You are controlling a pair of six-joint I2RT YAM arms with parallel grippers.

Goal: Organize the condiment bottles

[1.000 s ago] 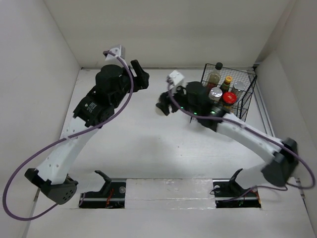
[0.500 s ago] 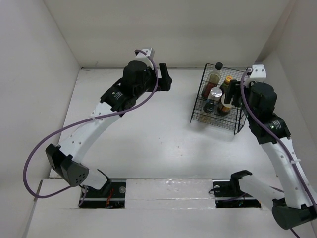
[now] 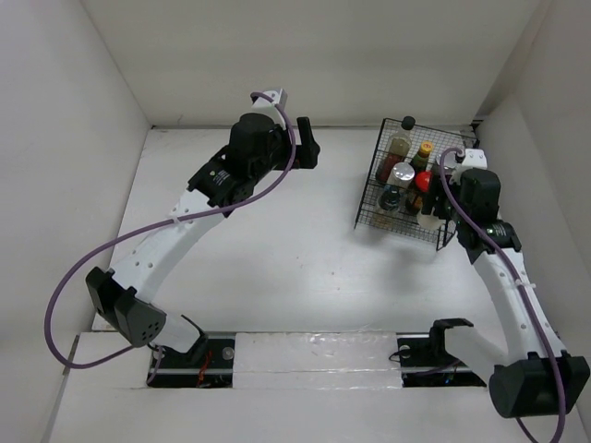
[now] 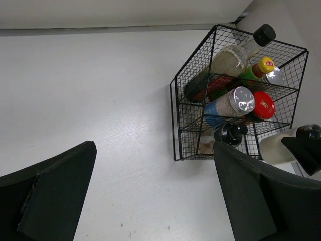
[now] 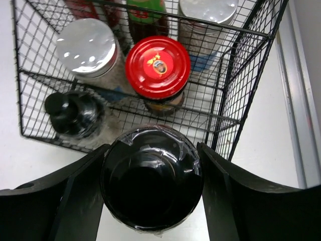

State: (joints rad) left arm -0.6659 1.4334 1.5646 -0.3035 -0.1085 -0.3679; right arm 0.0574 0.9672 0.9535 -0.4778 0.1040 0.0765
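The empty slot before the red-lidded jar is below my right gripper. I should next carry the pale jar in over the basket's near rim, lower it and release it.
My right gripper (image 5: 150,185) is shut on a black-capped pale jar (image 5: 150,175), held just outside the near right edge of the black wire basket (image 5: 241,75); it also shows in the top view (image 3: 428,219). Inside stand a silver-capped shaker (image 5: 85,42), a red-lidded jar (image 5: 157,65), a second silver-capped shaker (image 5: 208,9), a black-capped jar (image 5: 70,113) and a green-red labelled bottle (image 5: 145,12). The tall black-capped bottle (image 4: 241,50) leans at the back. My left gripper (image 3: 309,146) is open and empty above the back middle of the table.
The basket (image 3: 367,198) sits turned at the back right, close to the right wall (image 3: 545,138). A raised ledge (image 5: 296,100) runs along the table's right side. The back wall is just behind the basket.
The right arm swung from the basket's left to its near right side, still holding the jar, then shifted nearer. The left arm moved right. The basket still sits turned.
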